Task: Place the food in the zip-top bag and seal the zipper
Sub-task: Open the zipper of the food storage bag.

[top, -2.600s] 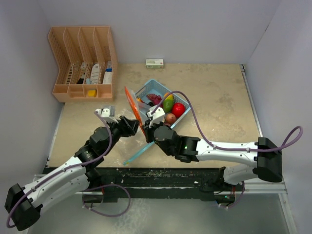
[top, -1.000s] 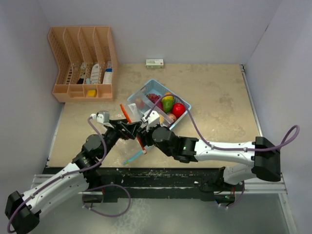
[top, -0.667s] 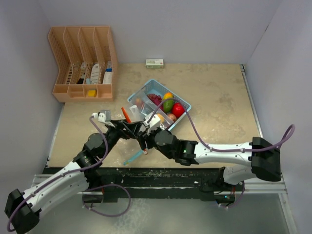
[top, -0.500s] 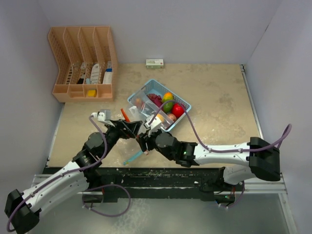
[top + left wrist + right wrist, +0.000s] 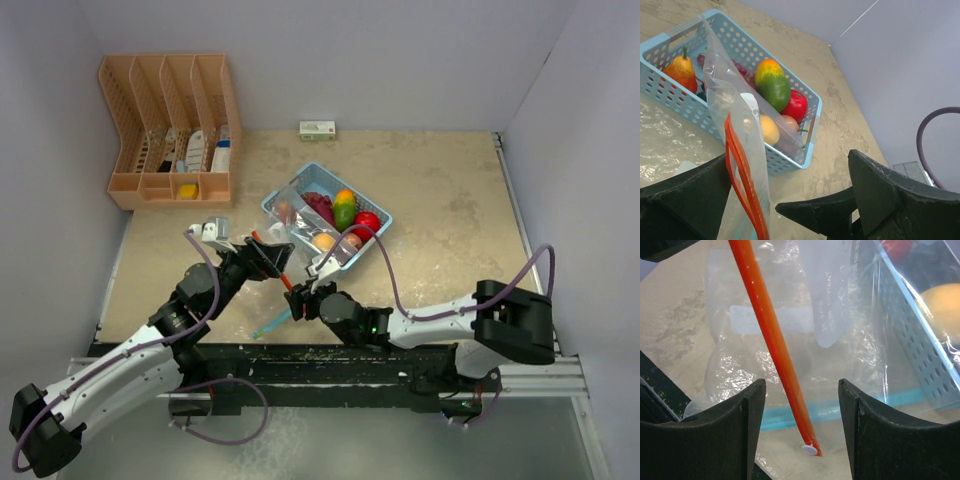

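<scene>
My right gripper stays in place and closes both fingers onto the zipper's lower end (image 5: 286,283) (image 5: 799,407) next, since it already stands between the open fingers.
The food lies in a blue basket (image 5: 374,240): a green-orange mango (image 5: 772,86), a red pepper (image 5: 796,106), purple grapes (image 5: 741,68) and a yellow lemon (image 5: 769,130) seen through plastic. The clear zip-top bag (image 5: 292,235) leans against the basket's near side, its orange zipper (image 5: 767,330) slanting down to the table. My left gripper (image 5: 790,165) is open, with the zipper edge (image 5: 742,180) standing just inside its left finger. My right gripper (image 5: 800,390) is open astride the zipper's lower end, with a gap on each side.
An orange slotted rack (image 5: 165,130) with white bottles stands at the back left. A small white-green box (image 5: 317,129) sits against the back wall. Walls close in the table on the left, back and right.
The bag has dropped from upright to leaning on the basket. My right arm has moved down toward the table, its gripper sliding down the zipper. The left gripper shifted slightly.
</scene>
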